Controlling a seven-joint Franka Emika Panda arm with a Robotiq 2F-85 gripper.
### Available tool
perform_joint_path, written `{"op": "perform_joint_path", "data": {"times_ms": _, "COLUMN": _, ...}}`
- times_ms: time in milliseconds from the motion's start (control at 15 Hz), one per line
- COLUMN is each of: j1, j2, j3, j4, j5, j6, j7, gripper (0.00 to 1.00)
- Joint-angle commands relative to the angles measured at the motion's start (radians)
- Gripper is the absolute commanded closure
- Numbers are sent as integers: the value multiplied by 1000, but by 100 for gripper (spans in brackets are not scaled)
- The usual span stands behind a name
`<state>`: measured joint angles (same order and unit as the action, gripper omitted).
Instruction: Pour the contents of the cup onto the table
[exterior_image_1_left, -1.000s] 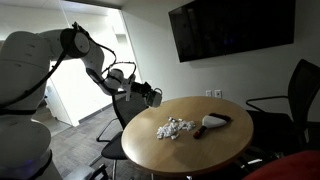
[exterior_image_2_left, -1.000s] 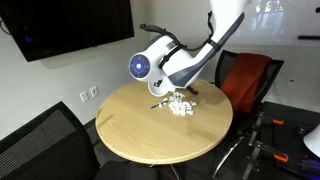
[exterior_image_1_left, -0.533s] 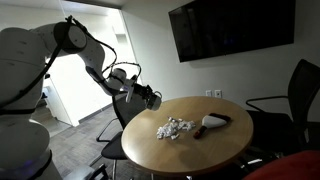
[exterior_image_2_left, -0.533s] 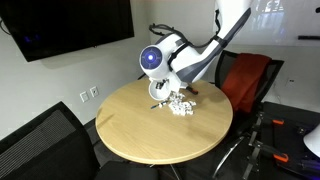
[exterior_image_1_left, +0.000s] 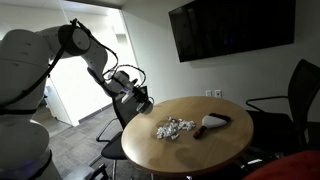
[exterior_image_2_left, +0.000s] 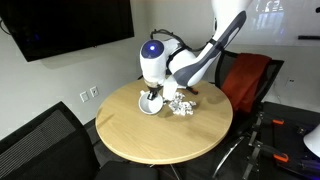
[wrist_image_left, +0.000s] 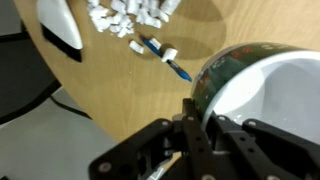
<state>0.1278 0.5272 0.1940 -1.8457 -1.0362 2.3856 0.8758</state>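
Observation:
My gripper next extends outward, lowers the cup (exterior_image_1_left: 143, 104) and releases the cup's rim there, as bare tabletop clear of the white pile lies below and outward.
My gripper (wrist_image_left: 196, 108) is shut on the rim of a cup (wrist_image_left: 255, 85) with a green patterned outside and a white inside that looks empty. In both exterior views the cup (exterior_image_1_left: 143, 104) (exterior_image_2_left: 150, 102) is held roughly upright, low over the edge of the round wooden table (exterior_image_1_left: 200, 150) (exterior_image_2_left: 160, 135). A pile of small white pieces (exterior_image_1_left: 173, 128) (exterior_image_2_left: 181, 106) (wrist_image_left: 130, 14) lies on the table beside the cup. A small blue stick-like thing (wrist_image_left: 166, 58) lies between pile and cup.
A white and black object (exterior_image_1_left: 215, 121) (wrist_image_left: 60, 26) lies on the table beyond the pile. Black office chairs (exterior_image_1_left: 290, 100) (exterior_image_2_left: 40, 140), one with a red cloth over it, stand around the table. A dark screen (exterior_image_1_left: 230, 28) hangs on the wall.
The wrist has turned and come down, bringing the cup from a tilted pose beside the pile to upright and low at the table's edge. The pile has not moved.

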Motion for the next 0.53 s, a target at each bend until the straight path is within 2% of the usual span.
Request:
{"op": "perform_joint_path", "data": {"times_ms": 0, "j1": -22, "j2": 8, "j3": -1, "j4": 33, "j5": 203, "j6": 169, "j7": -166, "gripper": 97}}
{"op": "perform_joint_path", "data": {"times_ms": 67, "j1": -31, "j2": 15, "j3": 7, "j4": 37, "j5": 308, "j6": 196, "j7": -236, "gripper": 97}}
{"op": "perform_joint_path", "data": {"times_ms": 133, "j1": -68, "j2": 33, "j3": 53, "j4": 56, "j5": 402, "j6": 180, "j7": -306, "gripper": 97}}
{"op": "perform_joint_path", "data": {"times_ms": 200, "j1": -66, "j2": 50, "j3": 53, "j4": 80, "j5": 495, "j6": 165, "j7": -372, "gripper": 97}}
{"op": "perform_joint_path", "data": {"times_ms": 267, "j1": -56, "j2": 62, "j3": 48, "j4": 108, "j5": 588, "j6": 134, "j7": -438, "gripper": 97}}
{"op": "perform_joint_path", "data": {"times_ms": 333, "j1": -22, "j2": 77, "j3": 16, "j4": 142, "j5": 682, "j6": 110, "j7": -504, "gripper": 97}}
{"op": "perform_joint_path", "data": {"times_ms": 467, "j1": 18, "j2": 109, "j3": -20, "j4": 214, "j5": 787, "j6": 59, "j7": -579, "gripper": 97}}
